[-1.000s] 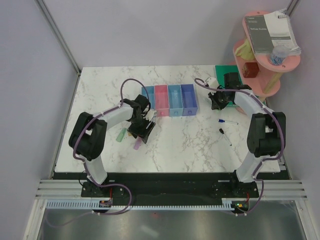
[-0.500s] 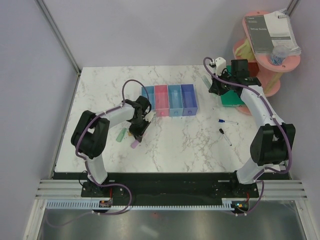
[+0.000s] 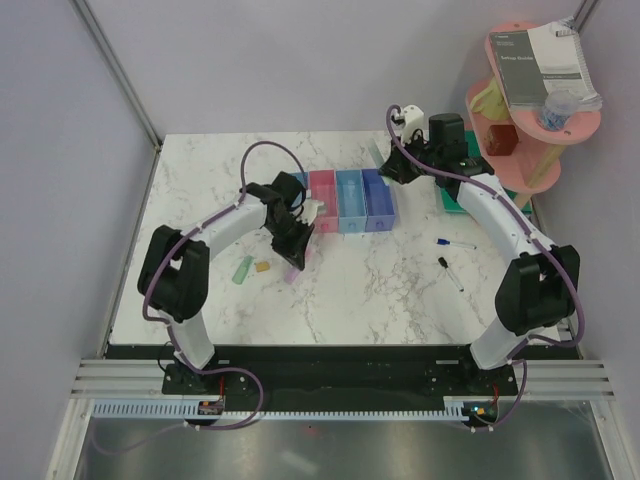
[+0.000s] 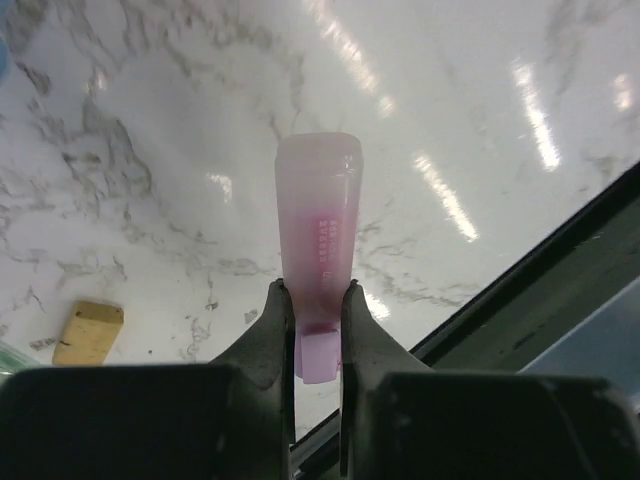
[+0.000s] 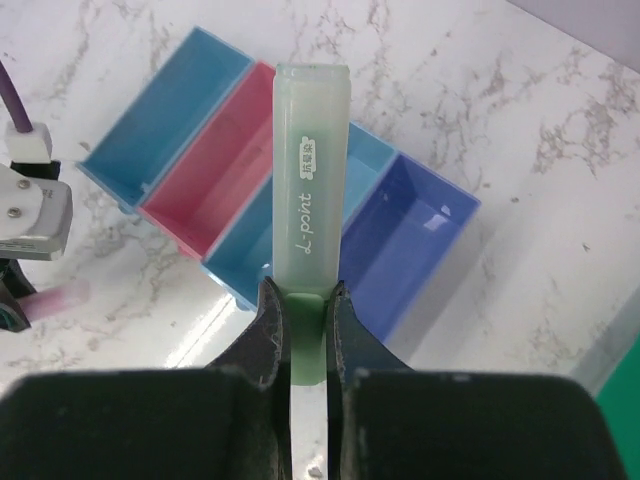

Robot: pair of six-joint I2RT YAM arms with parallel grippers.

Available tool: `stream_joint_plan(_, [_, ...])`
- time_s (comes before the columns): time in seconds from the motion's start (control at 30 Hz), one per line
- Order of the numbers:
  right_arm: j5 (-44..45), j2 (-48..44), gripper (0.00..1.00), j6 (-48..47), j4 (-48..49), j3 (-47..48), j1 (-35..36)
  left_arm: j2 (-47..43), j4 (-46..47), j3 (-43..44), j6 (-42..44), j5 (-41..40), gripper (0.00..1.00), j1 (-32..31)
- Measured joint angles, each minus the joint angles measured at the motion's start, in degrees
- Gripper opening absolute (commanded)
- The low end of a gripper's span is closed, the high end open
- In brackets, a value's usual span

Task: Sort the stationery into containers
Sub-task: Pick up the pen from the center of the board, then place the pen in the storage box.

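Observation:
I will move my right gripper across the dark blue bin and down over the light blue bin (image 3: pixel 351 198) beside it. That bin is open, so I will let go of the green marker there.
My left gripper (image 3: pixel 296 252) is shut on a pink marker (image 4: pixel 318 225), whose end sticks out past the fingers (image 3: pixel 292 272) low over the marble, just in front of the containers (image 3: pixel 349 200). A tan block (image 4: pixel 88 333) and a green marker (image 3: pixel 242 269) lie on the table to its left. My right gripper (image 5: pixel 305 310) is shut on a second green marker (image 5: pixel 310 160), held in the air over the right end of the row of bins. Below it are the light blue (image 5: pixel 165 115), pink (image 5: pixel 215 170), light blue (image 5: pixel 365 150) and dark blue (image 5: pixel 410 240) bins. Two thin pens (image 3: pixel 455 243) (image 3: pixel 450 272) lie at the right.
A pink tiered shelf (image 3: pixel 530 110) stands at the back right with a spiral-bound booklet (image 3: pixel 545 65) on top. A green mat (image 3: pixel 455 197) lies beside it, partly under the right arm. The table's front edge (image 4: pixel 520 270) runs some way in front of the left gripper.
My left gripper closed on the pink marker and carried it a little right, toward the bins. The right arm swung left from the green mat to over the dark blue bin, green marker in its grip.

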Motion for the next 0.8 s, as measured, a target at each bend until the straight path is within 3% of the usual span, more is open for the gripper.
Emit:
stream_joint_plan(0.27, [-0.22, 5.18, 0.05, 6.23, 7.52, -0.81, 4.61, -3.32, 5.40, 14.95, -4.42, 9.97, 0.02, 2.82])
stream_joint_plan(0.57, [0.09, 11.54, 0.05, 7.30, 9.99, -3.76, 7.72, 0.81, 14.10, 18.12, -10.69, 12.00, 0.02, 5.77])
stream_joint_plan(0.8, [0.59, 14.69, 0.12, 7.10, 11.06, -3.82, 8.09, 7.15, 16.13, 22.88, -12.87, 13.38, 0.02, 5.66])
